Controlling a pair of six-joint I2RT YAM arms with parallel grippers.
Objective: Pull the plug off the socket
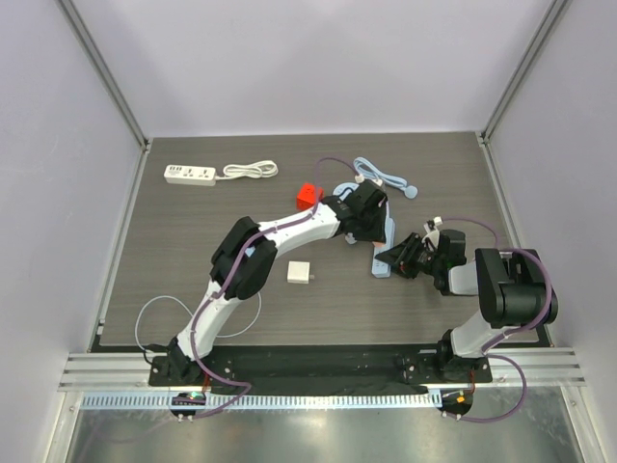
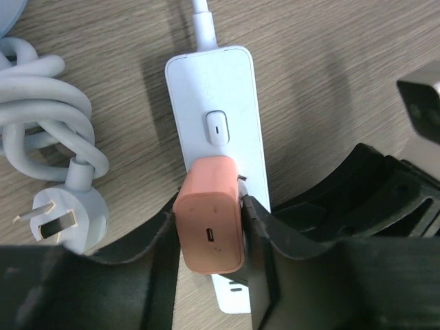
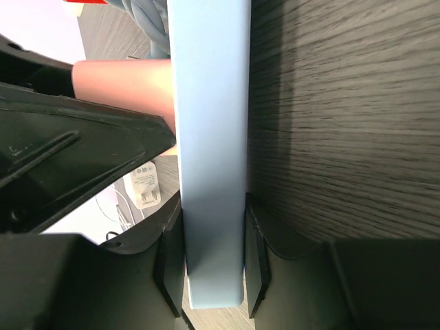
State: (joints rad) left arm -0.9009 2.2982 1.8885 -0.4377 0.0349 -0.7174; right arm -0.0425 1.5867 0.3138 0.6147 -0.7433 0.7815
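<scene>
My left gripper should pull the plug up, move back and go down to let go of it, because the open tabletop beside the white charger is back from the gripper.
A light blue power strip [image 2: 218, 89] is held just above the dark wood table, with a salmon-pink charger plug [image 2: 210, 237] standing in one of its sockets. My left gripper [image 2: 210, 210] is shut on the plug, one finger on each side. A metal prong shows at the plug's base, just above the strip. My right gripper [image 3: 211, 230] is shut on the near end of the strip [image 3: 210, 124], holding it by its top and bottom faces. In the top view the left gripper [image 1: 369, 218] covers the plug. The right gripper [image 1: 398, 258] sits at the strip's [image 1: 380, 262] near end.
The strip's coiled cable and wall plug [image 2: 58, 210] lie behind it [image 1: 381, 177]. A red block [image 1: 308, 196] sits behind the left arm. A loose white charger [image 1: 300, 274] lies mid-table. A white power strip [image 1: 190, 175] with cable is at the back left.
</scene>
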